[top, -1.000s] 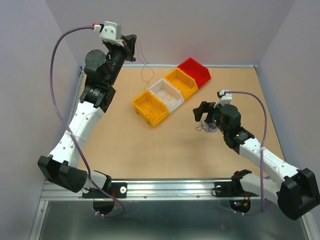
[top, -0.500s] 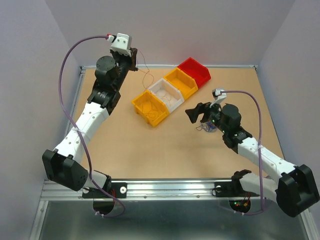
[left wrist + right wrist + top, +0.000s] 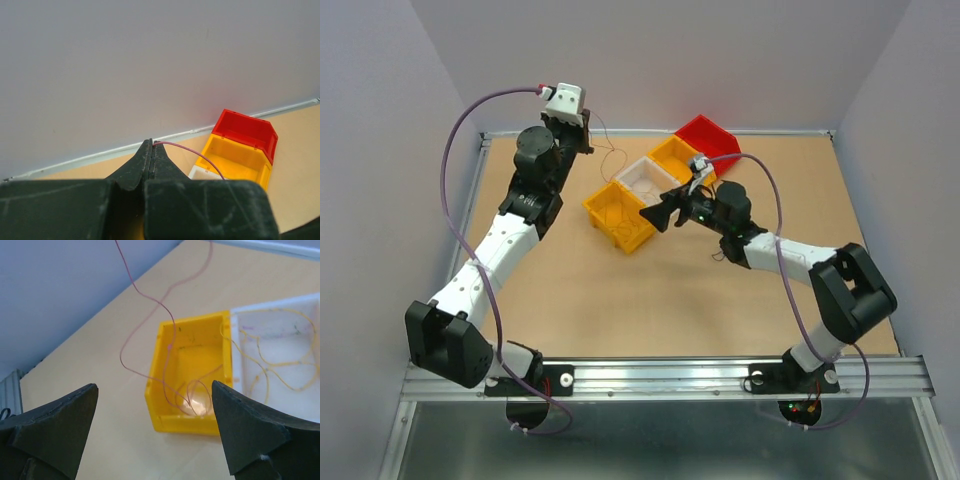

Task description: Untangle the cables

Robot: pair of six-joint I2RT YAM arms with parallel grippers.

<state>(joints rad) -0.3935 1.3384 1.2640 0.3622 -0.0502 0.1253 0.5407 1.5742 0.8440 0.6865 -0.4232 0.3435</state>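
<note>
The parts of the cable hang to the left of my right gripper in the top view, so my right gripper needs to move that way next and close where they cross.
My left gripper (image 3: 583,133) is raised at the back left and shut on one thin pink-purple cable (image 3: 611,150). In the left wrist view the cable (image 3: 190,149) leaves the closed fingertips (image 3: 151,146). It hangs down in loops and its lower end coils inside the near yellow bin (image 3: 603,212). My right gripper (image 3: 660,208) is open and empty, hovering just in front of that bin; the right wrist view shows the bin (image 3: 161,405) and the coil (image 3: 192,395) between its fingers (image 3: 155,386). A small wad of remaining cables (image 3: 723,257) lies on the table beside the right forearm.
Four bins stand in a diagonal row: near yellow, white (image 3: 642,170) holding yellow wires (image 3: 280,357), orange-yellow (image 3: 665,152) and red (image 3: 720,150). The back wall is close behind the left gripper. Thick lilac cables run along both arms.
My right arm has swung left, away from the wad, and now hovers at the near yellow bin. My left gripper has shifted right and lower, still shut on the pink cable.
</note>
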